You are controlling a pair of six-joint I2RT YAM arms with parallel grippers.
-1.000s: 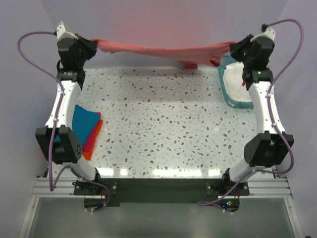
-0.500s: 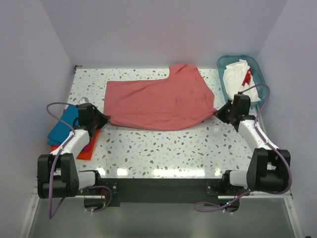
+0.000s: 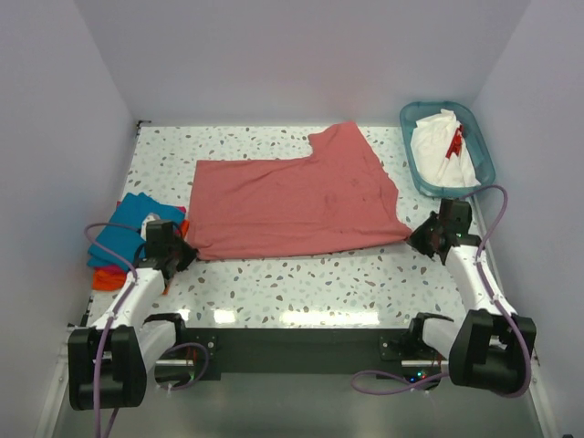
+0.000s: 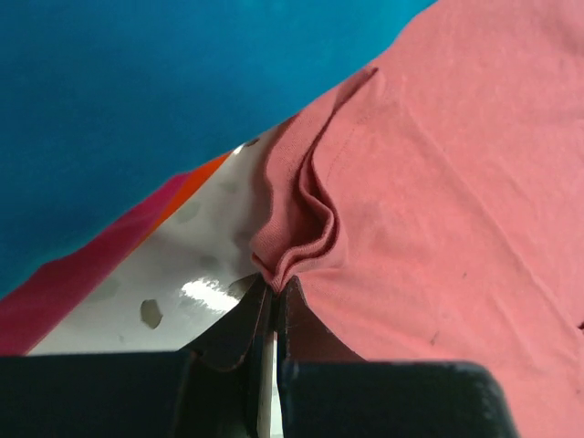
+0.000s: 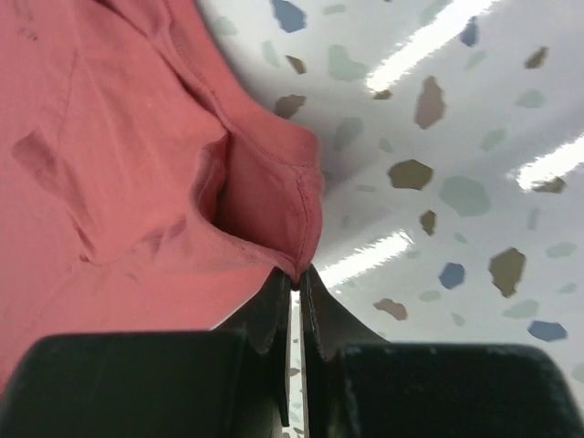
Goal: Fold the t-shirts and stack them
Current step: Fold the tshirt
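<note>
My left gripper draws back low along the table next, onto the bare part of the table by the shirt's near edge [image 3: 197,272], and releases the shirt's corner, since creases bunch beside it.
The large salmon-red t-shirt [image 3: 292,196] lies spread flat on the table, one sleeve toward the far side. My left gripper [image 3: 185,249] is shut on its near-left corner [image 4: 283,265]. My right gripper [image 3: 415,234] is shut on its near-right corner [image 5: 297,265]. Both hold the cloth low at the table. A teal blue shirt [image 3: 128,233] lies folded on a pink and an orange shirt [image 3: 109,276] at the left edge, also in the left wrist view [image 4: 137,109]. A white shirt with a red mark [image 3: 443,151] sits in the basket.
The teal plastic basket [image 3: 482,151] stands at the far right corner. The speckled table [image 3: 301,278] has walls on three sides. Both arms reach low along the table's left and right sides.
Both grippers have pulled the salmon-red shirt down from mid-air and toward the near side; it now lies flatter on the table. The grippers stay shut on its corners.
</note>
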